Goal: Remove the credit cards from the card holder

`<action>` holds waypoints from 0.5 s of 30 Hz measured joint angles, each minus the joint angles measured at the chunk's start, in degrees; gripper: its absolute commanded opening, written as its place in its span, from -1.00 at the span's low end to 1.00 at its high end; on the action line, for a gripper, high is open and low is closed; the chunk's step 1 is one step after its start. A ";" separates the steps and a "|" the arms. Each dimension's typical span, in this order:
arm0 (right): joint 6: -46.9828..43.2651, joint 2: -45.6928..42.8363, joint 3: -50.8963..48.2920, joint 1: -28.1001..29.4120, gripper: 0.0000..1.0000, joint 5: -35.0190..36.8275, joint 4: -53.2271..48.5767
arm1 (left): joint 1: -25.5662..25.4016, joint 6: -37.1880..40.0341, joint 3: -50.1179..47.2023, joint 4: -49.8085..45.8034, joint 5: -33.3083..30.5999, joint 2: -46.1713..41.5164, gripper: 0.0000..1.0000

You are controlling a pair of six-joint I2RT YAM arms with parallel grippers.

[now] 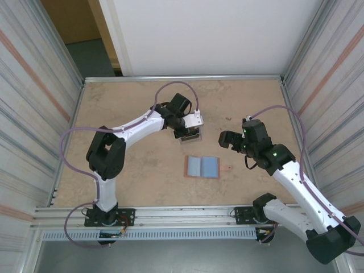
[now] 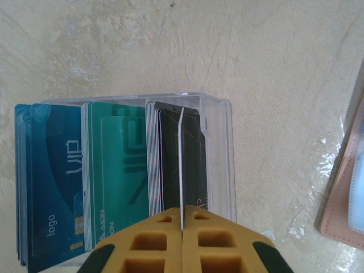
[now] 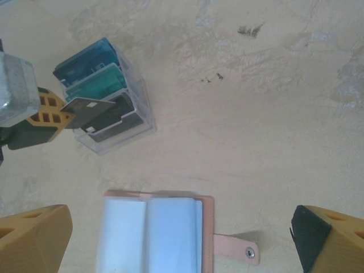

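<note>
My left gripper will lower the thin credit card (image 3: 86, 107) edge-first into the slot with the other dark cards and let go of it, because that slot is below my left gripper.
The card holder (image 1: 203, 166) lies open flat on the table, pale blue panels up and strap tab (image 3: 236, 248) pointing right. It also shows in the right wrist view (image 3: 151, 233) and at the edge of the left wrist view (image 2: 348, 193). My left gripper (image 2: 182, 211) is shut on a thin dark credit card (image 3: 86, 107), seen edge-on (image 2: 181, 159), over the dark-card slot of a clear plastic stand (image 2: 219, 114). Blue cards (image 2: 48, 182) and teal cards (image 2: 122, 165) stand in that stand. My right gripper (image 3: 182, 230) hangs open above the card holder with nothing between its fingers (image 3: 34, 239).
The clear stand (image 1: 190, 136) sits just behind the card holder at mid-table. Metal-framed walls close in the table on the left, right and back. Bare table surface (image 1: 131, 176) lies left of the holder and toward the far edge.
</note>
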 measured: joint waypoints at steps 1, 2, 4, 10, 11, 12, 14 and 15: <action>0.00 -0.04 0.00 0.00 0.97 0.02 -0.07 | 0.02 0.22 0.48 -0.42 0.00 0.55 -1.00; 0.00 -0.15 0.00 0.00 0.97 0.00 -0.09 | 0.02 0.57 0.87 -0.76 0.00 1.07 -1.00; 0.00 -0.35 0.00 0.00 0.97 -0.02 -0.11 | 0.11 1.01 1.51 -1.09 -0.02 2.12 -1.00; 0.00 -0.37 0.00 -0.09 0.97 -0.04 -0.11 | 0.22 1.70 4.04 -2.86 0.02 5.16 -1.00; 0.00 -0.37 0.00 -0.09 0.97 -0.04 -0.09 | 0.22 1.70 4.44 -3.06 0.02 5.66 -1.00; 0.00 -0.37 0.00 -0.09 0.97 -0.04 -0.11 | 0.22 1.68 4.81 -3.37 0.02 6.10 -0.90; 0.00 -0.37 0.00 -0.09 0.97 -0.02 -0.11 | 0.22 1.57 4.92 -3.78 0.04 6.38 -0.49; 0.00 -0.37 0.00 -0.09 0.97 -0.02 -0.11 | 0.22 1.55 4.92 -3.89 -0.07 6.36 -0.39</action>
